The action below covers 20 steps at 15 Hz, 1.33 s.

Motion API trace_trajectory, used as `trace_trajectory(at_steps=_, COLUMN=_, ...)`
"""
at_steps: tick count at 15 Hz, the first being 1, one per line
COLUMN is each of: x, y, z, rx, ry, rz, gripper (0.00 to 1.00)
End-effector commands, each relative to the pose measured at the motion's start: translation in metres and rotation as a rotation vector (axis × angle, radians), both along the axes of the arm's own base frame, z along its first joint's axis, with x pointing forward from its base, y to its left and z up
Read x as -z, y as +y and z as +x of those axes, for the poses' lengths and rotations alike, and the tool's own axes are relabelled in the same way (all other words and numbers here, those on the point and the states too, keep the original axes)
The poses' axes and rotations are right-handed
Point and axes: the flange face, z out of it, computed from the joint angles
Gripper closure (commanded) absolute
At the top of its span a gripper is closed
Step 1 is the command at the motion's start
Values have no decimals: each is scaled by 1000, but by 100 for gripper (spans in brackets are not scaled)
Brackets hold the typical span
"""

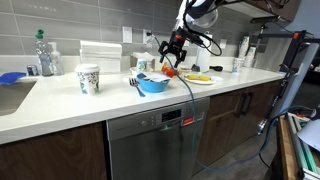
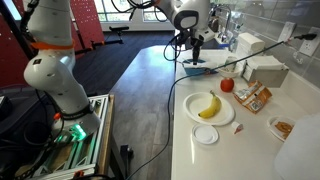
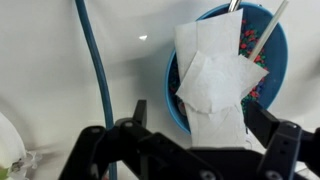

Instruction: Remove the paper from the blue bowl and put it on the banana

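The paper lies across the bowl, still below my open fingers, so my gripper needs to come down around the paper's folded part by the bowl's rim [image 1: 157, 77] [image 3: 211, 96] next.
The paper [image 3: 215, 80] is a folded whitish sheet. It lies across the blue bowl [image 3: 178, 95] and hangs over its near rim. In the wrist view my gripper [image 3: 202, 115] is open, with the paper still below its fingers. The left finger stands apart from the paper and the right finger has not reached it either. In both exterior views the gripper [image 1: 172, 58] [image 2: 195, 50] hangs just above the bowl [image 1: 152, 85] [image 2: 197, 69]. The banana [image 2: 208, 106] [image 1: 198, 77] lies on a white plate [image 2: 226, 118] beside the bowl.
Utensil handles [image 3: 265, 30] stick out of the bowl. A blue cable [image 3: 95, 70] runs across the counter. A red round object [image 2: 227, 85], snack packets [image 2: 252, 98] and a small white dish [image 2: 206, 134] lie near the plate. A patterned paper cup [image 1: 89, 78] stands toward the sink.
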Motion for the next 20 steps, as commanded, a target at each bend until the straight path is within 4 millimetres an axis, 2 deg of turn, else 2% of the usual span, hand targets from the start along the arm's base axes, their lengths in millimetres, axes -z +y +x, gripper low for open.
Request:
trace_trajectory(at_steps=1, x=19, y=3, z=14, rx=49, ry=24, rz=31, gripper=0)
trace_trajectory(at_steps=5, x=27, y=7, z=19, rx=49, ry=36, rz=58, gripper=0)
trace_trajectory(at_steps=13, x=31, y=15, z=21, rx=30, ry=33, rz=97, gripper=0)
trace_trajectory(at_steps=17, x=39, y=19, z=21, rx=8, ry=38, rz=100, gripper=14)
trace_trajectory(at_steps=19, x=42, y=21, z=21, rx=-4, ry=38, rz=100, gripper=16)
trace_trajectory(at_steps=20, x=44, y=22, z=21, rx=-9, ry=38, rz=96, gripper=22)
